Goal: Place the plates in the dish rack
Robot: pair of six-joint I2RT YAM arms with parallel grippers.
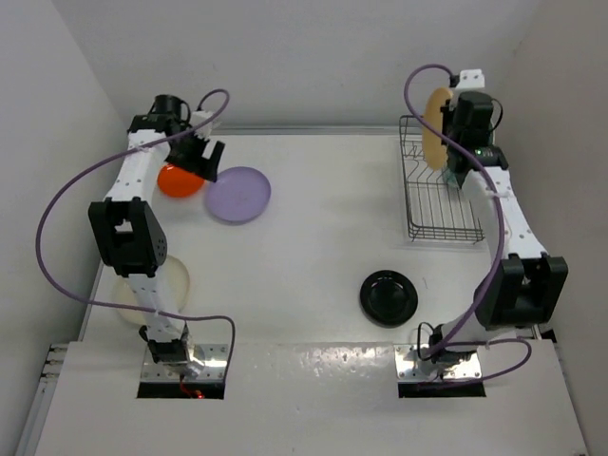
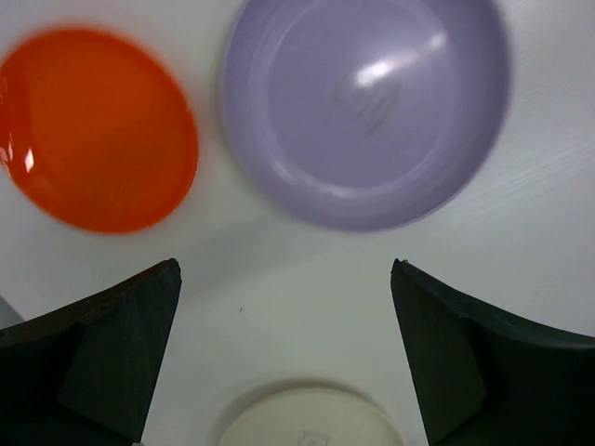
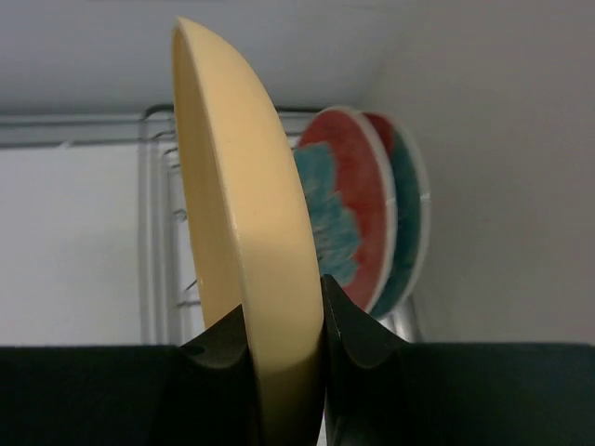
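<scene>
My right gripper lowers the pale yellow plate close beside the red plates next, since the plate hangs on edge above the rack wires.
My right gripper is shut on the rim of the pale yellow plate and holds it upright on edge over the far end of the dish rack. Two red plates with a teal floral pattern stand upright in the rack just behind it. My left gripper is open and empty above the table, near the orange plate and the lavender plate. A cream-white plate lies by the left arm. The black plate lies mid-table.
The near part of the rack holds no plates. Walls close in behind the rack and on its right side. The left arm's links partly cover the cream-white plate in the top view.
</scene>
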